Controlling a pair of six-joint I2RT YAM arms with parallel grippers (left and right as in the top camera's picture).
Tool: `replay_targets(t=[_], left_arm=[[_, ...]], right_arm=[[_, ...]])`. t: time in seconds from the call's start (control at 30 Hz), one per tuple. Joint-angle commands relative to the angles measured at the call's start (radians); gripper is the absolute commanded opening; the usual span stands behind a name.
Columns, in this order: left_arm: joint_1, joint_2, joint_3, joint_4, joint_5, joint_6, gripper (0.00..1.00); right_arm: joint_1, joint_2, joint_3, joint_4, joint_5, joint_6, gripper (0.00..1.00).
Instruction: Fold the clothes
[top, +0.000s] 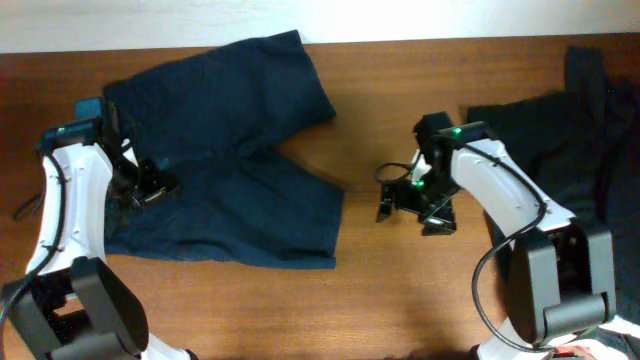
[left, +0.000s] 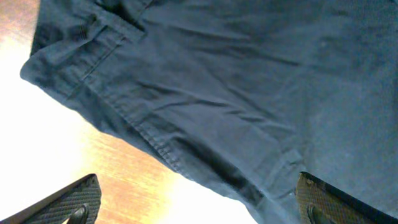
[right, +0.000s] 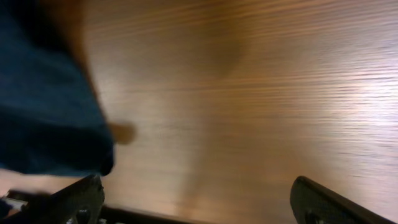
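Note:
The right gripper moves to its left in the overhead view, back and down onto the hem's near corner next.
Dark navy shorts lie spread flat on the left half of the wooden table, waistband to the left, legs pointing right. My left gripper is open over the waistband edge; its wrist view shows the waistband seam and belt loops between its wide-apart fingers. My right gripper is open and empty over bare wood, right of the shorts' lower leg hem. Its wrist view shows blurred wood and a corner of the shorts at the left, with the fingers apart.
A pile of dark clothes lies at the right edge of the table. Bare wood shows between the shorts and the pile and along the front.

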Motion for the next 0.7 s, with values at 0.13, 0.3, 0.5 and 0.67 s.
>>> replay_targets(t=[0.13,0.3,0.5,0.67], left_arm=[[0.177,-0.288,-0.316,0.159,-0.042,-0.218,0.99],[0.285,-0.317,-0.552,0.399,-0.019,-0.296,0.99],[0.285,-0.317,-0.622,0.541,-0.021,-0.296,0.99],[0.285,-0.317,-0.622,0.519,-0.021,-0.296,0.99]], right_arm=[[0.291,-0.116,-0.136,0.280,-0.156,0.464,0.99],[0.463,-0.115,-0.264,0.578,-0.159,0.859,0.99],[0.488,-0.115,-0.402,0.701,-0.070,1.049,0.88],[0.488,-0.113,-0.415,0.701,0.013,1.075,0.06]])
